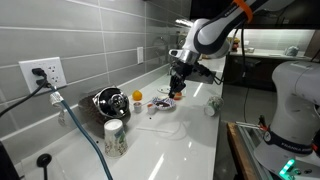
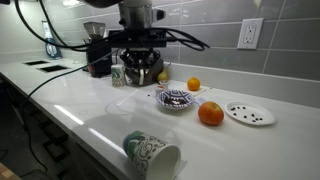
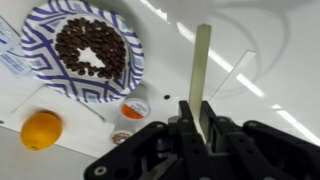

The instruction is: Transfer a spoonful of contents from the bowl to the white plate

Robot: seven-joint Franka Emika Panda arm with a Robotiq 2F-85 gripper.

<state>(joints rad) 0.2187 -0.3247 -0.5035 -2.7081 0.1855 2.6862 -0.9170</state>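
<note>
My gripper moves down beside the bowl to the bare counter next and releases the pale spoon handle there, since that part of the counter lies clear.
The bowl [image 3: 95,50] has a dark blue patterned rim and holds dark beans; it fills the upper left of the wrist view and sits mid-counter in an exterior view [image 2: 177,99]. The white plate [image 2: 250,113] lies to its right with a few dark bits on it; it is out of the wrist view. My gripper [image 3: 197,125] is shut on a pale flat spoon handle [image 3: 202,65], which points away over bare counter, beside the bowl. The spoon's scoop end does not show. The gripper also shows in both exterior views [image 1: 177,88] [image 2: 141,62].
An orange [image 3: 42,130] and a small round capsule [image 3: 133,108] lie near the bowl. A larger orange fruit [image 2: 210,114] sits between bowl and plate. A patterned cup [image 2: 150,152] lies on its side at the front. A black-and-steel vessel [image 1: 108,102] lies on its side by the wall.
</note>
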